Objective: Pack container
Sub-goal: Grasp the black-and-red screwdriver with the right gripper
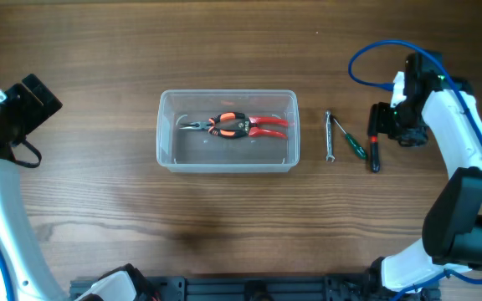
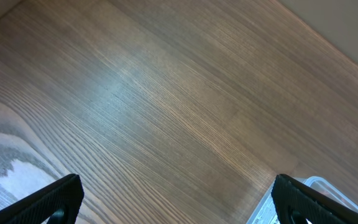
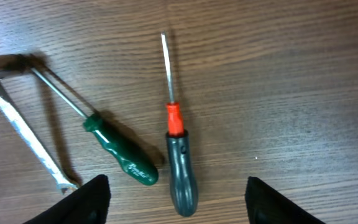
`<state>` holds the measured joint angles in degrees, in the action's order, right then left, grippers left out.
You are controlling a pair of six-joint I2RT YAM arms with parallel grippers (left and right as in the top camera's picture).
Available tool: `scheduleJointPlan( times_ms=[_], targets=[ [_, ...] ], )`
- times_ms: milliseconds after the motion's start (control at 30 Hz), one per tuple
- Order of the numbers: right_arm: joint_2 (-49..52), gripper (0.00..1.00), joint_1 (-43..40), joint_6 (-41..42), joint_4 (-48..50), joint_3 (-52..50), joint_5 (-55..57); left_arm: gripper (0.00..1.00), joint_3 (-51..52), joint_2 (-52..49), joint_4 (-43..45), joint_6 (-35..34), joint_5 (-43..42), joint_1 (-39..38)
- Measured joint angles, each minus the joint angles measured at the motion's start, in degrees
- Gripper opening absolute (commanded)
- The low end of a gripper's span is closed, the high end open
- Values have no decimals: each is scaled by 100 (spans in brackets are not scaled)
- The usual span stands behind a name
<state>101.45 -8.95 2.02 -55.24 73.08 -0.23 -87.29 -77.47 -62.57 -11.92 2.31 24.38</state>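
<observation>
The black screwdriver's handle lies lined up between my gripper's open fingers. My right gripper lowers onto that handle near its red collar (image 1: 374, 142) (image 3: 178, 146) next and closes.
The clear plastic container (image 1: 168, 134) sits mid-table and holds orange-handled pliers (image 1: 224, 125) and red-handled pliers (image 1: 266, 125). To its right lie a silver wrench (image 1: 329, 135), a green-handled screwdriver (image 1: 351, 145) and a black screwdriver with a red collar (image 1: 374, 142). My right gripper (image 1: 398, 125) is open above these tools; in the right wrist view the gripper (image 3: 176, 202) has the black screwdriver (image 3: 180, 165) below its fingers, with the green-handled screwdriver (image 3: 120, 152) and the wrench (image 3: 27, 140) to the left. My left gripper (image 2: 176, 199) is open and empty over bare wood; a container corner (image 2: 319, 186) shows beside it.
The wooden table runs to its far edge at the top of the left wrist view. The left arm (image 1: 7, 113) stands at the far left of the table, well away from the container.
</observation>
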Motion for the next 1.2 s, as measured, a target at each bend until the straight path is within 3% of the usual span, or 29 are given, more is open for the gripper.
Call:
scheduleJointPlan(
  times_ms=[167,567,633,700,833,1000,1100,1200],
  targets=[
    [13,57,-70,-212,332,-560,-105,100,0,0,0,0,2,0],
    [46,36,-70,334,1646,-1631,-105,100,0,0,0,0,0,0],
    [46,25,-70,422,1735,-1665,-101,100,0,0,-2,0,0,0],
    [44,4,-70,468,1768,-1676,-72,100,0,0,0,0,0,0],
    [22,4,-81,529,1801,-1674,-199,100,0,0,0,0,0,0],
    [-533,4,-61,529,1340,-1311,-1266,100,0,0,-2,0,0,0],
    [-1976,4,588,321,1088,-382,-1593,100,0,0,-2,0,0,0],
    [-3381,4,2494,-413,1394,144,-1862,100,0,0,-2,0,2,0]
  ],
)
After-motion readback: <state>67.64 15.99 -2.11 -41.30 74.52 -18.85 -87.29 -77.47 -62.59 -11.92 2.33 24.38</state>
